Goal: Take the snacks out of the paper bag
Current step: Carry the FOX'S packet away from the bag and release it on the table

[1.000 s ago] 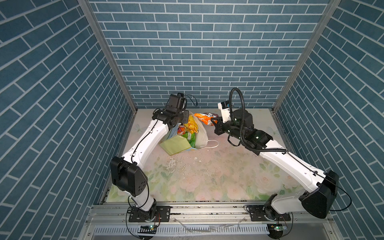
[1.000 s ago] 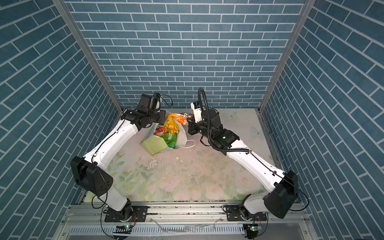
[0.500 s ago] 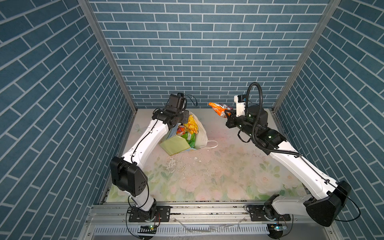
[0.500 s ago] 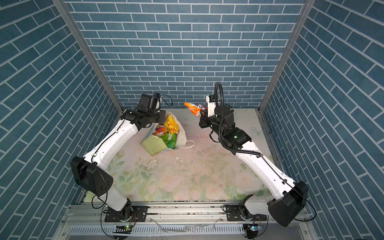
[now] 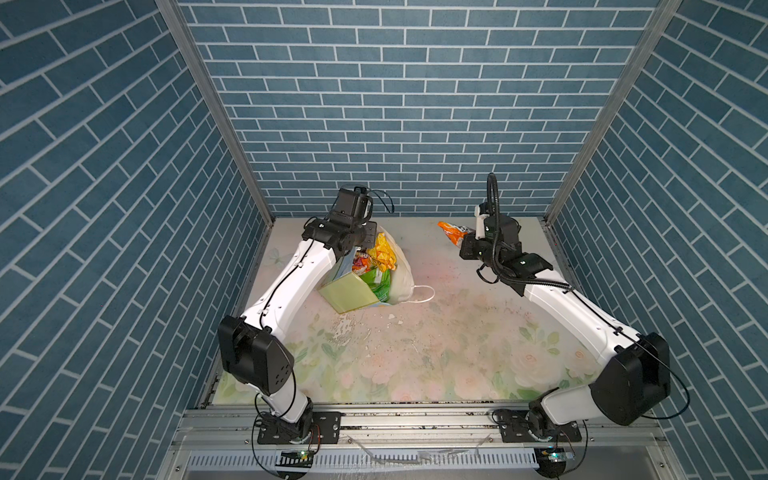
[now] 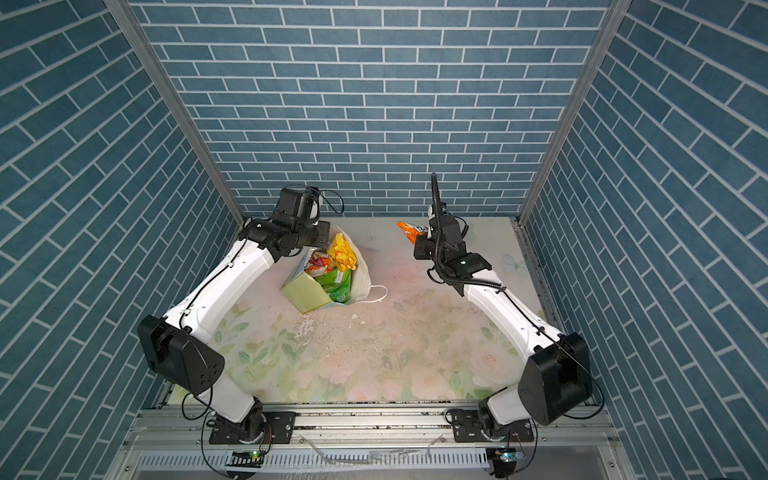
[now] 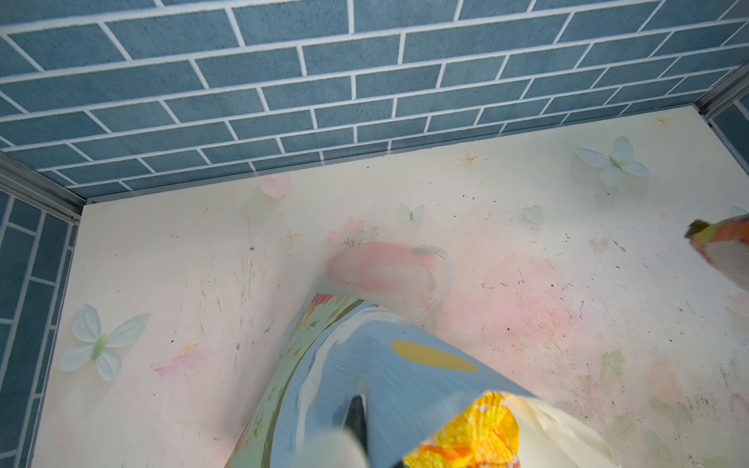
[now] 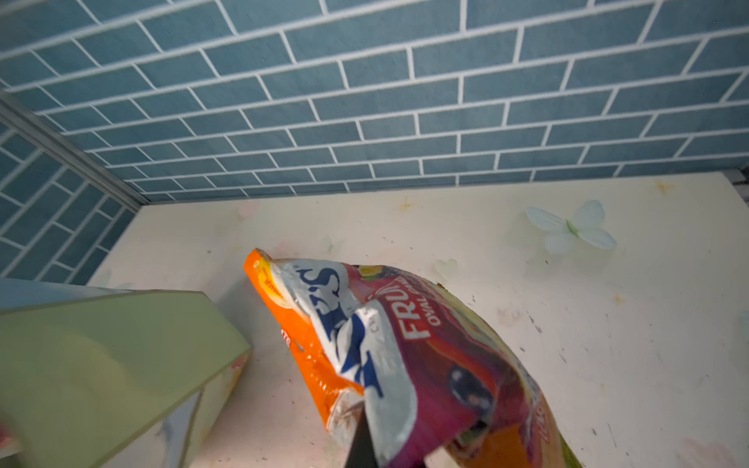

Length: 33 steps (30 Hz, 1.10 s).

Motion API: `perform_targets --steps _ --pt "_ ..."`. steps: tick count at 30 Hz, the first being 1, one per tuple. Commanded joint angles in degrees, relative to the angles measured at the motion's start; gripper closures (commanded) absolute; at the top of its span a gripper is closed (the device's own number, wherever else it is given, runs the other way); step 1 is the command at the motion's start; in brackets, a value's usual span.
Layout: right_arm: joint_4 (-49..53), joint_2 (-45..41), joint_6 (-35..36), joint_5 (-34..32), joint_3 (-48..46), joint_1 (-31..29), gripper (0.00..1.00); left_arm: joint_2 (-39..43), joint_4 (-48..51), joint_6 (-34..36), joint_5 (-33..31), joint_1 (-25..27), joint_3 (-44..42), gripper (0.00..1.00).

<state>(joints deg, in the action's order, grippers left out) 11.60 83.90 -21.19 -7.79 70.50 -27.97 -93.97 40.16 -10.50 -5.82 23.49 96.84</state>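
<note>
The orange-and-purple FOX'S packet goes down from my right gripper onto bare floral mat below next and is released, since that mat lies clear of the paper bag [image 5: 347, 293].
The paper bag [image 5: 347, 293] [image 6: 305, 293] leans at the back left of the table, mouth open toward the right. My left gripper [image 5: 365, 243] [image 7: 358, 417] is shut on the bag's upper rim, pinching its blue painted face [image 7: 389, 377]. Inside the bag lie snacks: a yellow-orange packet [image 5: 384, 251] [image 7: 474, 433], an orange-pink one [image 5: 360, 262] and a green one [image 5: 380, 282]. My right gripper [image 5: 466, 243] [image 8: 389, 445] is shut on an orange-and-purple FOX'S packet [image 5: 452, 231] [image 6: 409, 230] [image 8: 405, 348], held above the table's back right, well apart from the bag.
Blue brick walls close in the back and both sides. A white cord handle [image 5: 424, 293] lies on the floral table mat [image 5: 415, 365] beside the bag. Crumbs and scuffs [image 5: 345, 328] mark the mat in front of the bag. A metal rail [image 5: 415, 419] runs along the front.
My right gripper has carried the FOX'S packet away from the bag's mouth, to the right and toward the back wall. The left gripper and the bag have stayed put.
</note>
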Motion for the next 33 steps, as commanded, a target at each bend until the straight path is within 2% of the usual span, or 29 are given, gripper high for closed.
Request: perform_targets --steps 1,10,23,24,27,28,30,33 --pt "-2.7 1.9 -2.5 -1.8 -1.3 1.7 1.00 3.5 -2.8 -0.1 0.4 -0.4 1.8 1.00" --pt "-2.8 9.5 -5.2 -0.3 -2.7 5.2 1.00 3.9 -2.6 0.0 0.8 -0.3 1.9 1.00" --pt "-2.7 13.5 -5.8 3.5 -2.0 6.7 1.00 3.6 -2.4 0.0 1.0 -0.4 1.7 1.00" --pt "-2.6 13.6 -5.8 3.6 -2.0 6.7 0.95 3.6 -2.4 0.0 1.0 -0.4 1.7 1.00" --pt "-2.1 13.4 -6.0 3.5 -1.9 6.8 0.61 3.6 -2.5 -0.1 1.1 -0.3 1.7 1.00" --pt "-2.0 13.0 -5.8 3.9 -1.7 6.8 0.52 3.6 -2.5 0.0 1.1 -0.4 1.7 1.00" --pt "-1.8 12.1 -5.5 4.5 -1.7 6.9 0.40 3.5 -2.5 -0.1 1.0 -0.4 1.7 1.00" --pt "-1.2 9.6 -5.7 5.3 -1.6 6.7 0.31 3.3 -2.5 0.0 0.9 -0.4 1.9 1.00"
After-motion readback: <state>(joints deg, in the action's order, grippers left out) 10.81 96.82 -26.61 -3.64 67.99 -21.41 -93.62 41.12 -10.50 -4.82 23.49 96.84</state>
